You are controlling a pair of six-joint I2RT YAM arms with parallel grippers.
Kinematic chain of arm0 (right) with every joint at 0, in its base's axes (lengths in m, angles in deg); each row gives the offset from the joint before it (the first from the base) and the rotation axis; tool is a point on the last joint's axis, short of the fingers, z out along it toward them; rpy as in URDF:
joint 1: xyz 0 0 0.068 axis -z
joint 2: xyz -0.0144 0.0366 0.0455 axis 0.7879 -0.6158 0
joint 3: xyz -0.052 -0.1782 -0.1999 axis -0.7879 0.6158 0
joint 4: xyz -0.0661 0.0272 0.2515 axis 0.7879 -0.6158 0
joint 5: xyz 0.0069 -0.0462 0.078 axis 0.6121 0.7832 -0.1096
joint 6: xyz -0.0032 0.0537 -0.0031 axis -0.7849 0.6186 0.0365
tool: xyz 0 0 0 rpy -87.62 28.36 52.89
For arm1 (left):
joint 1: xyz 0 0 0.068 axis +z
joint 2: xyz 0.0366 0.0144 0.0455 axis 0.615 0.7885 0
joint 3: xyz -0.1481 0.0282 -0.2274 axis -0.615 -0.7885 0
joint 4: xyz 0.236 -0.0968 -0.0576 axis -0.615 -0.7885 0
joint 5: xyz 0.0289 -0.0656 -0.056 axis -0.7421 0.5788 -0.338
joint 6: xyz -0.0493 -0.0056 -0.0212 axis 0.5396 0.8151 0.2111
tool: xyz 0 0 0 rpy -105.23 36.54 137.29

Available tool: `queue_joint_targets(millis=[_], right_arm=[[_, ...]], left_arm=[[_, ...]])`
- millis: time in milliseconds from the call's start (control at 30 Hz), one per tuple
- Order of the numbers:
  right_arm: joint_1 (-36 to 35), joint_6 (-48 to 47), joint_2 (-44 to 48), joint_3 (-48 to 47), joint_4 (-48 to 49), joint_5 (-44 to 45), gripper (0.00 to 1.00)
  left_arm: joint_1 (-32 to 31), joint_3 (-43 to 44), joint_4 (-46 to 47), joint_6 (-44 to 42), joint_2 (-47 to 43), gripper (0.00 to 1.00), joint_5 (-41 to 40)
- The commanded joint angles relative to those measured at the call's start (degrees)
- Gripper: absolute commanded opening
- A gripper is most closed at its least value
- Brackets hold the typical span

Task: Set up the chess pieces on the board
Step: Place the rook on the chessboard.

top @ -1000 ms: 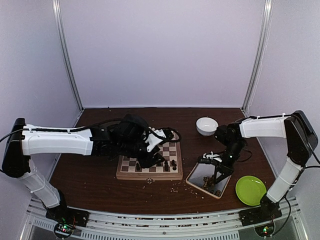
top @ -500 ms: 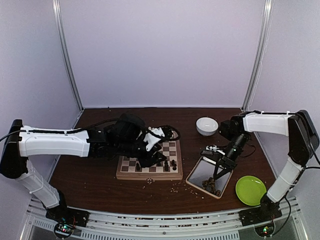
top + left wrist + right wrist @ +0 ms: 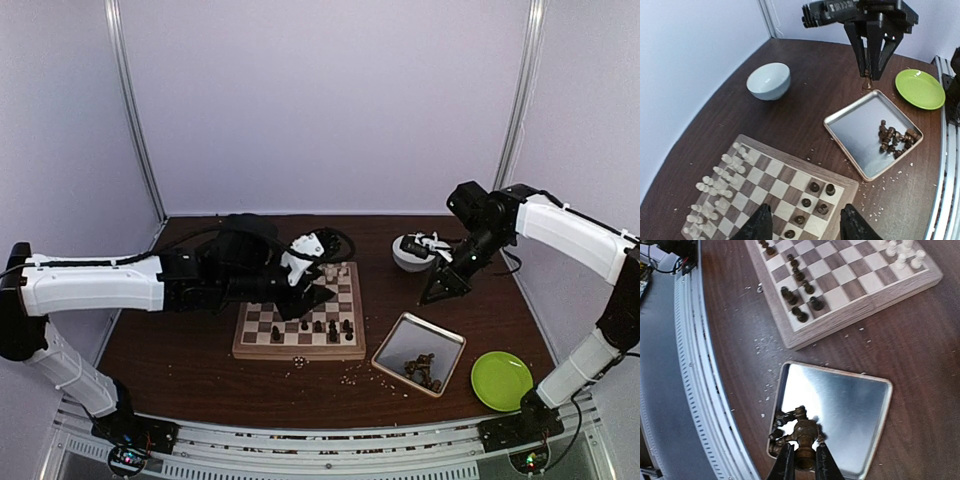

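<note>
The right gripper swings over the board and down next, and releases on the open square beyond the dark pieces, since those already stand at the board's near side.
The board (image 3: 262,325) lies left of centre, with cream chess pieces (image 3: 715,185) in rows at its far side and several dark pieces (image 3: 815,187) near its right edge. My left gripper (image 3: 805,227) hovers open over the board (image 3: 762,175) with nothing between its fingers. My right gripper (image 3: 805,460) is shut on a dark brown chess piece (image 3: 805,432), held high above the metal tray (image 3: 850,405). In the top view that gripper (image 3: 438,290) hangs between the bowl and the tray. More dark pieces (image 3: 895,140) lie heaped in one corner of the tray (image 3: 855,130).
A white bowl (image 3: 412,252) stands behind the tray (image 3: 405,345), and a green plate (image 3: 502,380) sits at the front right. Pale crumbs (image 3: 350,375) are scattered between board and tray. Purple walls close in three sides.
My right gripper has risen out of the tray with a dark piece and swung back toward the bowl. My left arm has drawn back slightly over the board.
</note>
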Motion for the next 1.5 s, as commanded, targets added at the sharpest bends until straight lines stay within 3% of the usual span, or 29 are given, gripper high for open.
queue_joint_targets(millis=[0, 200, 333, 467, 633, 900, 1467], right_arm=[[-2.93, 4.92, 0.53, -5.24, 6.82, 11.89, 0.01], [-10.01, 6.13, -7.88, -15.50, 7.41, 19.68, 0.02], [-15.84, 5.88, -15.72, -24.17, 5.80, 23.90, 0.02], [-21.20, 6.24, -23.66, -36.02, 3.49, 25.25, 0.02], [-27.82, 5.29, -34.42, -49.88, -1.96, 27.37, 0.02], [-34.75, 4.35, -41.95, -52.82, -2.60, 31.58, 0.03], [-33.55, 4.67, -51.85, -60.71, 4.08, 39.65, 0.03]], left_arm=[[2.55, 5.15, -4.98, -1.29, -4.67, 0.48, -7.76], [11.15, 7.90, -12.28, 0.44, -8.28, 0.48, -10.29], [13.27, 7.96, -14.51, -0.85, -11.75, 0.49, -15.23], [14.19, 5.05, -13.31, -1.89, -15.45, 0.50, -20.25], [17.35, 1.81, -11.12, 0.58, -18.67, 0.51, -20.13], [17.83, 1.57, -10.97, 1.12, -21.60, 0.51, -21.34], [18.12, 0.50, -9.96, 1.08, -24.95, 0.52, -21.45]])
